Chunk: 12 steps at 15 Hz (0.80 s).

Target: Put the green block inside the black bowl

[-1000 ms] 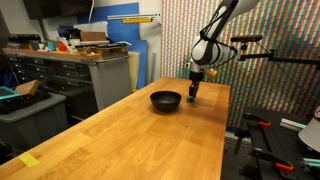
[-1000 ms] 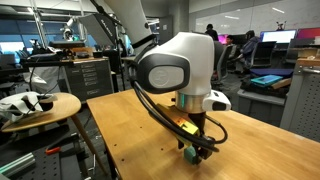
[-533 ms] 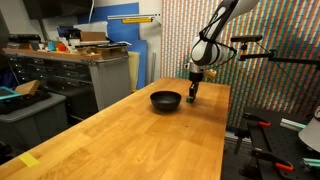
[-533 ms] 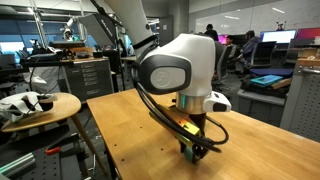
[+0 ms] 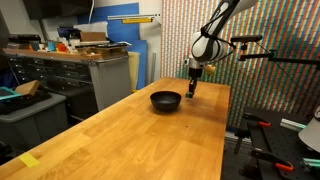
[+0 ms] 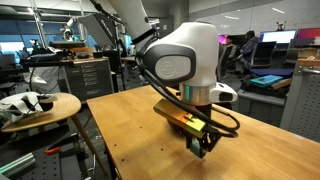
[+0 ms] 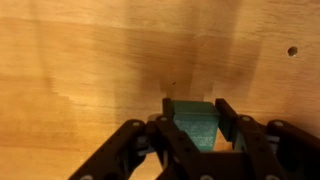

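Note:
The green block hangs low outside the bowl's rim, so my gripper should next move up, across toward the black bowl (image 5: pixel 166 100) and down into its open middle to release it.
My gripper (image 7: pixel 195 112) is shut on the green block (image 7: pixel 194 122), a small dark-green cube clamped between the two black fingers, held a little above the wooden table. In an exterior view the gripper (image 5: pixel 190 92) hangs just right of the black bowl (image 5: pixel 166 100), which sits on the table's far end. In an exterior view the gripper (image 6: pixel 203 147) points almost straight down and is lifted off the table, and the arm's wrist hides most of the bowl there. The block can be seen between the fingers in both exterior views.
The long wooden table (image 5: pixel 140 140) stretches toward the camera. Metal drawer cabinets (image 5: pixel 70 75) stand beside it, and a tripod arm (image 5: pixel 265 55) reaches in behind the robot. A round side table (image 6: pixel 40 105) with white items stands nearby.
The fingers closed on the green block. The gripper then rose slightly off the table and tilted, with the block in it.

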Tool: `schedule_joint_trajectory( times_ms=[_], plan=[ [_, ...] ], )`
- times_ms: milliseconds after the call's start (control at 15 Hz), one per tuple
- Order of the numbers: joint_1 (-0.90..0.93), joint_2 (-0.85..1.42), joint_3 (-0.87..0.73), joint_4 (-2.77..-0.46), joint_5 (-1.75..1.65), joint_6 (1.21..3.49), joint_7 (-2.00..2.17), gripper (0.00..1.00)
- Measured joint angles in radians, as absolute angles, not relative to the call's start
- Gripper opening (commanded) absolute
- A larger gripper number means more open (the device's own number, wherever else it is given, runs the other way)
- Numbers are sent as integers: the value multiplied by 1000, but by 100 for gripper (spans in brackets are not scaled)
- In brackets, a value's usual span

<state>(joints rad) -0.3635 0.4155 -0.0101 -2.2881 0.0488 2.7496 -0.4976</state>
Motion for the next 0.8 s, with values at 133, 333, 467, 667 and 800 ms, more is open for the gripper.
schedule_joint_trajectory(
  times_ms=[133, 333, 467, 667, 800],
  plan=[
    [-358, 384, -22, -2285, 30, 2715, -496, 21],
    [-334, 324, -43, -2277, -4, 2639, -483, 21],
    [-312, 287, -51, -2264, -20, 2585, -470, 21],
    [-268, 246, -53, -2242, -29, 2524, -446, 21],
    [-233, 231, -52, -2232, -29, 2492, -431, 21]
  ],
)
